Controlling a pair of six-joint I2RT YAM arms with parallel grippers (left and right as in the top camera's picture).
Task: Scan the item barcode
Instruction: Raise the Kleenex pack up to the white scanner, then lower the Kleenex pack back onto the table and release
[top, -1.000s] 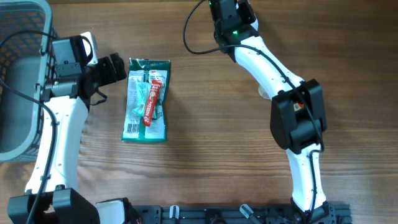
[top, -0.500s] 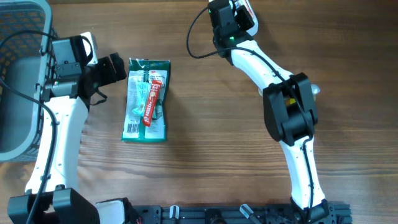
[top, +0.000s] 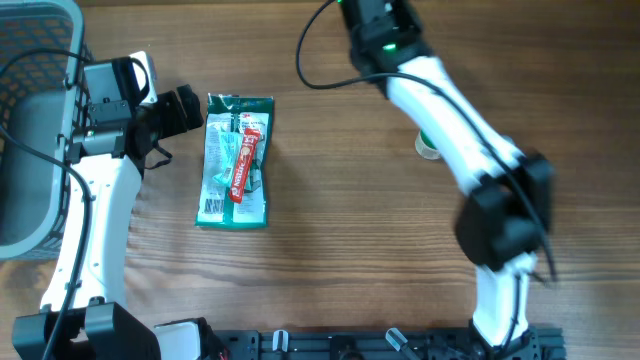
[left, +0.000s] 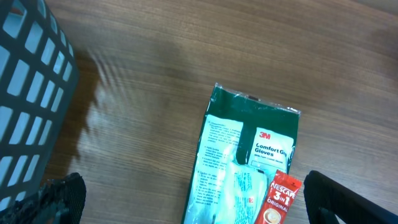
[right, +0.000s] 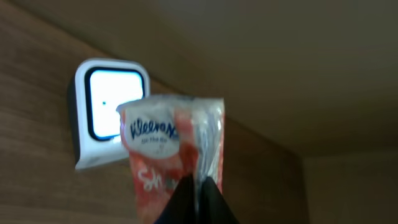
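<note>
My right gripper will move back next to the bare tabletop beside the pale round object and let go of the pack there, away from the scanner.
In the right wrist view my right gripper is shut on a red and white Kleenex tissue pack, pinching its lower edge. The pack hangs just right of a white scanner with a lit window and partly covers its corner. No barcode shows on the pack. From overhead, the right arm reaches to the table's far edge, with its fingers and the pack out of frame. My left gripper stands open beside a green gloves pack. That pack also shows between the left fingers.
A red Nescafe sachet lies on the gloves pack. A grey plastic basket stands at the far left, close behind the left arm. A small pale round object lies under the right arm.
The right arm has swung: its elbow moved to the right and toward the near edge, while its wrist stayed at the far edge. The left arm and the gloves pack have not moved.
</note>
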